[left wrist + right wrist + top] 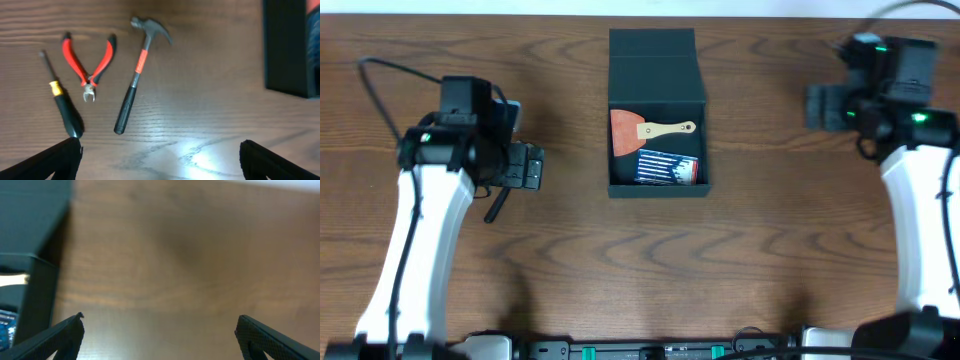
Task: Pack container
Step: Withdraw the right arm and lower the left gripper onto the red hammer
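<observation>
My left gripper should go down and turn its fingers so they straddle the hammer's orange-red handle band [141, 61] below, since the handle slants in the wrist view.
The dark teal container [658, 75] stands open at the table's far middle, its lid flap folded back. Inside lie a putty knife [650, 130] with a wooden handle and a blue-and-red pack [668, 168]. The container's wall also shows at the right edge of the left wrist view [287, 50] and at the left of the right wrist view [30, 225]. My left gripper [530, 165] [160, 152] is open and empty over the tools on the table, left of the container. My right gripper [817, 105] [160, 327] is open and empty, right of the container.
In the left wrist view a black-handled screwdriver [64, 107], red-handled pliers [89, 62] and a hammer [137, 75] lie on the table. In the overhead view my left arm hides them, except one dark handle end [497, 208].
</observation>
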`<state>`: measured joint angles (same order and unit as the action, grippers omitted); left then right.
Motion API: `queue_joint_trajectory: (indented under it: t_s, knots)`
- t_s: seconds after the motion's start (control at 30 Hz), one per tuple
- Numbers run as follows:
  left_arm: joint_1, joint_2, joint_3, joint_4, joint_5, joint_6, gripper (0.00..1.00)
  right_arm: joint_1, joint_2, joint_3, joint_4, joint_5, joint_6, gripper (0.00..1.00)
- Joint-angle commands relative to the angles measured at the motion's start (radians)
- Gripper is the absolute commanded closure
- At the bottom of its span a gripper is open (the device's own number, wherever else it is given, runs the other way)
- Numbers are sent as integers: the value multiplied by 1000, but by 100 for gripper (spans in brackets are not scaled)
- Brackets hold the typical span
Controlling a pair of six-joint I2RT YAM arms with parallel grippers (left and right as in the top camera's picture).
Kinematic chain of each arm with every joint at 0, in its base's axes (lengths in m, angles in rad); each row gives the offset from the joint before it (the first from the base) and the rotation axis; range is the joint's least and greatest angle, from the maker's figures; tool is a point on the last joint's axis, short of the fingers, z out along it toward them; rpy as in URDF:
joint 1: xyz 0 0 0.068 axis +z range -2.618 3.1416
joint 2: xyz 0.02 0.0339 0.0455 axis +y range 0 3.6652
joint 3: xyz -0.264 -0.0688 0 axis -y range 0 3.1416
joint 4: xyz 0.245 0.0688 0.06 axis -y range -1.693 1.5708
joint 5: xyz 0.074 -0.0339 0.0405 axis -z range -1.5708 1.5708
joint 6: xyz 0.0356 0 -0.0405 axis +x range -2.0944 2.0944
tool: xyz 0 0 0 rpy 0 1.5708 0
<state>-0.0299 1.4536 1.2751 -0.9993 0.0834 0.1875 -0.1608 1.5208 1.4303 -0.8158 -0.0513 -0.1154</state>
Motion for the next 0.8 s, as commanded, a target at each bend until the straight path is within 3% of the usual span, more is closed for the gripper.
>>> queue_joint_trajectory:
  t_s: [0.0,0.17,0.27,0.77]
  knots:
    - [-2,117,5,-8,5,175,4,-87,74,-6,-50,-115,168,1]
    - [-2,277,5,61,-59,280,24,-131,167,-6,-87,-115,216,1]
    - [-2,345,5,118,-64,330,24,-127,222,-6,-81,-116,236,3]
    - [13,513,5,328,-77,332,23,-126,325,-8,-121,-145,242,8]
